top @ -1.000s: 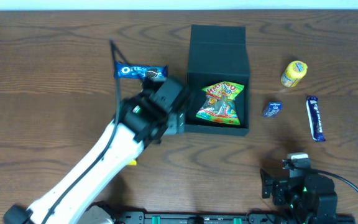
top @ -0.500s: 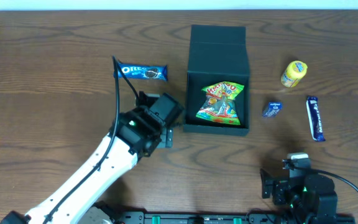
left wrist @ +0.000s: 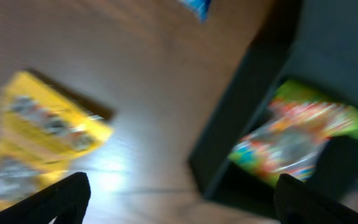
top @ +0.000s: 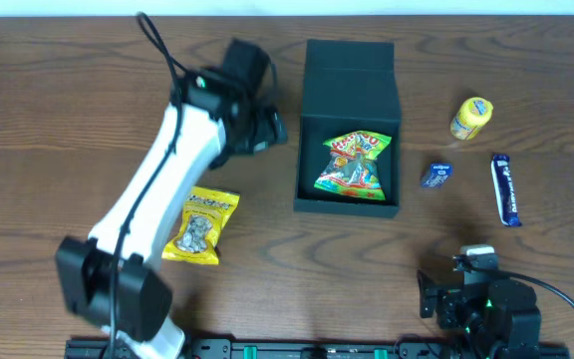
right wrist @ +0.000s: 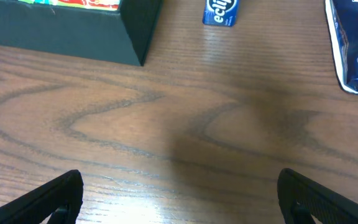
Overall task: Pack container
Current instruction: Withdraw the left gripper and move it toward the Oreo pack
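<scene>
The blue Oreo packet [left wrist: 198,7] shows its end beyond my open fingers, so my left gripper next turns outward, away from the container, then comes down to it.
The dark container [top: 348,80] stands open at the table's middle, with a green and red snack packet [top: 354,163] inside. My left gripper [top: 265,128] is open and empty, just left of the container, over the spot where the blue Oreo packet lay. The arm hides that packet in the overhead view. The blurred left wrist view shows the open jaws [left wrist: 182,208], the container [left wrist: 253,106], the green packet [left wrist: 297,143], a yellow packet [left wrist: 42,130] and a blue scrap [left wrist: 196,6] at the top edge. My right gripper [top: 476,299] is open and empty near the front edge.
A yellow snack packet [top: 200,225] lies front left. A yellow item [top: 471,118], a small blue Eclipse packet [top: 435,176] and a dark blue Cadbury bar [top: 506,189] lie right of the container. The right wrist view shows the Eclipse packet [right wrist: 221,11] and the bar [right wrist: 353,50].
My left arm has swung from the container's front-left side to the back left. It now covers the Oreo packet and has uncovered the yellow packet. The right arm has not moved.
</scene>
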{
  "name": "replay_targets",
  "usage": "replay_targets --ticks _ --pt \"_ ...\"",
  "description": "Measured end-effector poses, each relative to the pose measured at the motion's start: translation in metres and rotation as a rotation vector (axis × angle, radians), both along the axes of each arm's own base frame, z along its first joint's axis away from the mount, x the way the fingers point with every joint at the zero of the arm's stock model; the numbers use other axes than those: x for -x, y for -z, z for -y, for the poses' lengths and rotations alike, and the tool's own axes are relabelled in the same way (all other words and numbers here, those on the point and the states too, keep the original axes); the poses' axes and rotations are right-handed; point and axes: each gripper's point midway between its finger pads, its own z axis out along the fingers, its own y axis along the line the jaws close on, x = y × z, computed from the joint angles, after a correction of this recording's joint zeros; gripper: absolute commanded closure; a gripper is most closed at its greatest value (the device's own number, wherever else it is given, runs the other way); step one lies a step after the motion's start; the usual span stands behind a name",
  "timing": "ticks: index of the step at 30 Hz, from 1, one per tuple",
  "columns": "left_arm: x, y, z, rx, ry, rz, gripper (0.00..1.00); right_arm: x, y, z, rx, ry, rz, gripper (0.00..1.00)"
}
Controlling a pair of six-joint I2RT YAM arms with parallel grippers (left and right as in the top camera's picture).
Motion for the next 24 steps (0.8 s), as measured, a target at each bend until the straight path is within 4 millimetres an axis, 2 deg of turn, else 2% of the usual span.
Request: replay_targets --ticks 4,8,11,15,19,24 --pt "-0.026 -0.001 0.015 0.193 -0.149 -0.065 0.05 0.0 0.0 0.0 0.0 0.0 0.0 0.01" --pt "-0.045 0.007 0.016 0.307 -0.249 -0.102 0.05 0.0 0.0 0.0 0.0 0.0 0.0 0.01" --pt "-0.052 0.017 0.007 0.347 -0.381 -0.164 0.05 0.0 0.0 0.0 0.0 0.0 0.0 0.01" --pt "-0.075 0.036 -0.008 0.383 -0.541 -0.188 0.05 0.0 0.0 0.0 0.0 0.0 0.0 0.01" --pt "-0.086 0.066 -0.028 0.332 -0.683 -0.219 0.05 0.0 0.0 0.0 0.0 0.0 0.0 0.01" --pt "-0.099 0.09 -0.038 0.278 -0.761 -0.198 0.04 0.0 0.0 0.0 0.0 0.0 0.0 0.01"
